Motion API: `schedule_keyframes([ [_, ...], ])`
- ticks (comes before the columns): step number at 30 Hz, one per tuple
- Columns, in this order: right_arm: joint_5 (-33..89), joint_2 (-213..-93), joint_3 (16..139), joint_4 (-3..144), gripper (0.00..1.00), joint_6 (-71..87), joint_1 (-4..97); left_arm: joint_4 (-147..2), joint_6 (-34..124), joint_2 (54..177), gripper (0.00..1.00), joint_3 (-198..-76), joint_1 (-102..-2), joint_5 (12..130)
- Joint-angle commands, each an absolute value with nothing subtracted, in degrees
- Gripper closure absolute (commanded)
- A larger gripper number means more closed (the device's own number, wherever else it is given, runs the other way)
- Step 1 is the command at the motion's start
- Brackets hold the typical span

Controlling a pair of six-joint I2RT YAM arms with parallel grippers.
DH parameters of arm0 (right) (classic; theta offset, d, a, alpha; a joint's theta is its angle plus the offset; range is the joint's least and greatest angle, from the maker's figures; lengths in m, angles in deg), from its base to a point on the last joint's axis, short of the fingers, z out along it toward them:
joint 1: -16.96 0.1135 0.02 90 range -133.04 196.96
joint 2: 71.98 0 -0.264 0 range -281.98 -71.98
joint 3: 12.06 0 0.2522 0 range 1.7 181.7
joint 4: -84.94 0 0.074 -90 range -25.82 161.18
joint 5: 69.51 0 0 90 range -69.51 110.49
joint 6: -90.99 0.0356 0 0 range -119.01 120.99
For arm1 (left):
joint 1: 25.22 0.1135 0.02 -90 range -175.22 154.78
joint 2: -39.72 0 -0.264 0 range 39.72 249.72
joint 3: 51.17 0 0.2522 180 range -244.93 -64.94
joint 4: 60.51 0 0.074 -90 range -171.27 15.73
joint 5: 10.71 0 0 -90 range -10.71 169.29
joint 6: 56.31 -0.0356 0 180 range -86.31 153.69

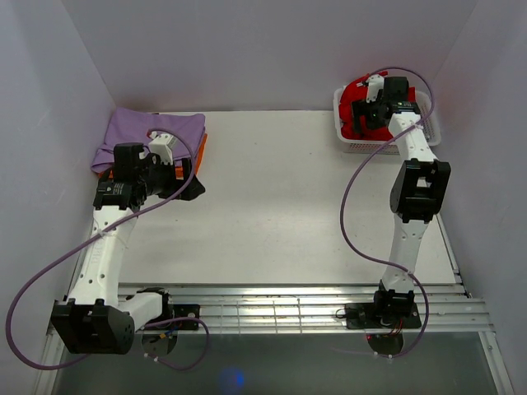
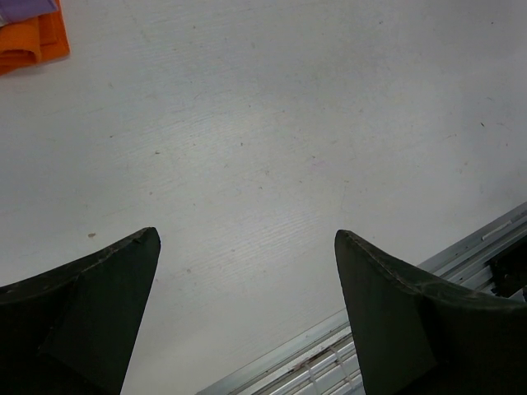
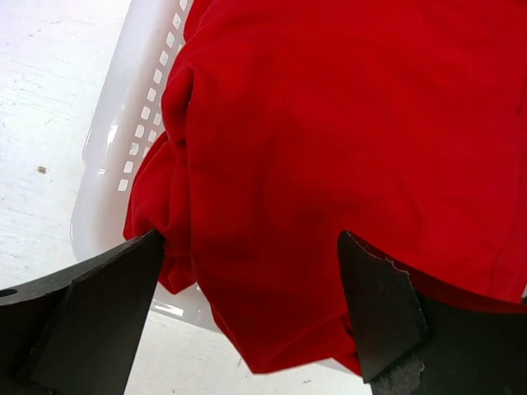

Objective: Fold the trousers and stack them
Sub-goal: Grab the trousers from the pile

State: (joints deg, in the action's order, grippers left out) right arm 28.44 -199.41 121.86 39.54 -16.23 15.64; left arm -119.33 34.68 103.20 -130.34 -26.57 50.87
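I will keep my right gripper over the basket [image 1: 387, 146] and close it on the hanging red fold next, because the fold lies between its spread fingers.
The bright red trousers [image 3: 329, 123] lie bunched in the white basket [image 3: 136, 107], and one fold spills over its near rim. In the top view they show as a red heap [image 1: 354, 92] at the back right, in the basket [image 1: 387, 146]. My right gripper [image 3: 251, 239] is open, its two dark fingers standing wide on either side of the hanging fold. From above, that gripper [image 1: 366, 111] sits over the basket. My left gripper [image 2: 247, 239] is open over bare table with nothing between its fingers. In the top view it [image 1: 191, 188] is beside the folded cloths.
A lilac-purple folded cloth [image 1: 136, 136] lies on an orange one [image 1: 200, 152] at the back left; the orange cloth [image 2: 29, 45] shows in the left wrist view's corner. A metal rail frame [image 1: 305, 309] runs along the near edge. Walls close in three sides.
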Motion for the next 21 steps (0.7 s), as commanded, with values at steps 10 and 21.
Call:
schedule_keyframes([
  [10, 24.55, -204.60, 123.52, 45.42, 0.05, -16.50, 16.17, -119.88, 35.27, 101.94, 0.02, -128.39, -26.63, 49.32],
  [21, 21.11, -199.43, 126.77, 47.18, 0.92, -19.67, 16.08, -121.82, 34.74, 104.31, 0.02, -131.20, -26.63, 50.73],
])
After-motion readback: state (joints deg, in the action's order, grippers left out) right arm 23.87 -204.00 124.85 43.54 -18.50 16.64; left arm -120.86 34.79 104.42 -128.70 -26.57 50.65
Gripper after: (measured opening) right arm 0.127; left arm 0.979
